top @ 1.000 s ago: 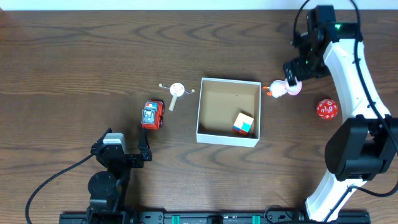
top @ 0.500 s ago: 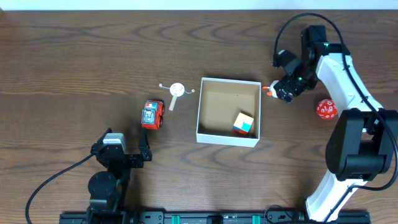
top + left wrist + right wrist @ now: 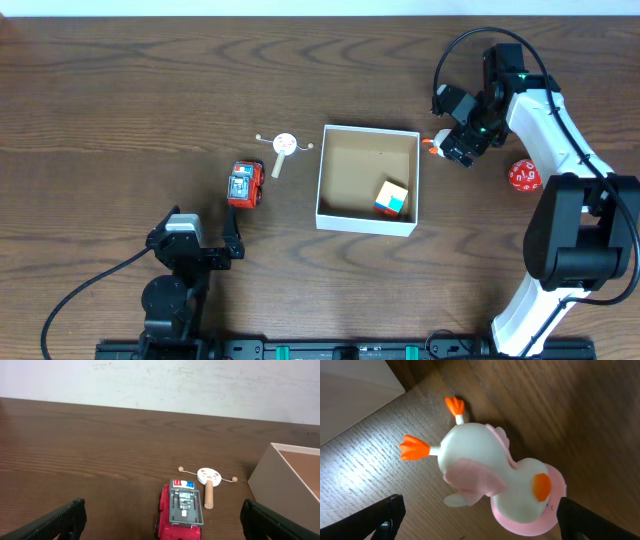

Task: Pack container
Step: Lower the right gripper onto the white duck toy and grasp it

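Note:
I should move my right gripper down next and slightly toward the box, around the duck's white body, and then close its fingers.
The container [image 3: 322, 180] is a square open box with white walls and a brown inside, at the table's middle; a coloured cube [image 3: 392, 199] lies in its near right corner. Its wall shows in the left wrist view [image 3: 270, 477] and its corner in the right wrist view [image 3: 350, 390]. A white and pink duck toy [image 3: 490, 477] lies on the table just right of the box; in the overhead view only its orange feet [image 3: 430, 146] and part of its white body show. My right gripper [image 3: 462, 146] is open, its fingers on either side of the duck. My left gripper [image 3: 215, 251] is open and empty, near the front left.
A red toy car [image 3: 245, 184] sits left of the box, also in the left wrist view [image 3: 181, 510]. A small white rattle drum with a wooden handle [image 3: 283, 146] lies behind it. A red many-sided die [image 3: 525, 176] sits at the right.
My right gripper has come down and leftward over the duck, now covering it from above. The left arm and the other toys have not moved.

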Robot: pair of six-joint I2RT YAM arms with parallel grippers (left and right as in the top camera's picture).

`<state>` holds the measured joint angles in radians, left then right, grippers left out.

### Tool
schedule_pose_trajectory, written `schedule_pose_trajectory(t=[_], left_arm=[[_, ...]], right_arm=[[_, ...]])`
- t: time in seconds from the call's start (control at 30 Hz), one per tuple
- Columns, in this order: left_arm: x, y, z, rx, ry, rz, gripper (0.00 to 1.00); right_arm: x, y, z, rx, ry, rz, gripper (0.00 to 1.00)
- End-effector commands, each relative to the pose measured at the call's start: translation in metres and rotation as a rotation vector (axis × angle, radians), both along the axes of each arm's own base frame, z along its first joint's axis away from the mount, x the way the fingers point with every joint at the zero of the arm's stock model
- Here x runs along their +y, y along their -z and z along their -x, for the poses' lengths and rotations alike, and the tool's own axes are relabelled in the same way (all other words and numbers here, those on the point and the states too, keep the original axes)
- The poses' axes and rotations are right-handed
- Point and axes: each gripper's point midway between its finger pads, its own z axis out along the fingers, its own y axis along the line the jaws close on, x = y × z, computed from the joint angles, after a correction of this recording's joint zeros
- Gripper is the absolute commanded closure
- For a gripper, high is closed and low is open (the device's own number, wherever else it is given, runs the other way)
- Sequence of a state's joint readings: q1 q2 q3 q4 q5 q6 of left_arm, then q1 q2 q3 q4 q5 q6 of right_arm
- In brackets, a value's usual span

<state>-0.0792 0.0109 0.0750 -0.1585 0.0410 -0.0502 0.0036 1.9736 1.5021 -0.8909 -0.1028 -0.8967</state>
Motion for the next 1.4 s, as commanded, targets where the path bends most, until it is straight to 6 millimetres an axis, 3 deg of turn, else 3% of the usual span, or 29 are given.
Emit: schedule_pose_trajectory(t=[0.0, 0.43, 1.03, 1.2, 1.23, 1.3, 1.37], left_arm=[[0.003, 0.009, 0.001, 0.028, -0.01, -0.016, 0.02], [0.003, 0.009, 0.001, 0.028, -0.01, -0.016, 0.02], [0.003, 0.009, 0.001, 0.028, -0.01, -0.016, 0.02], [0.003, 0.009, 0.001, 0.028, -0.01, -0.016, 0.02], [0.003, 0.009, 0.001, 0.028, -0.01, -0.016, 0.02], [0.003, 0.009, 0.001, 0.028, -0.01, -0.016, 0.02], [0.003, 0.009, 0.001, 0.028, -0.01, -0.016, 0.02]], right_arm=[[-0.001, -0.001, -0.001, -0.015, -0.037, -0.008, 0.01], [-0.001, 0.002, -0.012, -0.071, -0.22, 0.036, 0.01], [-0.003, 0.06, -0.015, 0.008, -0.261, 0.035, 0.01], [-0.01, 0.064, -0.027, -0.018, -0.152, 0.047, 0.04], [-0.013, 0.059, -0.032, -0.038, -0.113, 0.057, 0.07], [-0.017, 0.048, -0.041, -0.069, -0.06, 0.072, 0.24], [-0.021, 0.035, -0.047, -0.099, -0.024, 0.085, 0.65]])
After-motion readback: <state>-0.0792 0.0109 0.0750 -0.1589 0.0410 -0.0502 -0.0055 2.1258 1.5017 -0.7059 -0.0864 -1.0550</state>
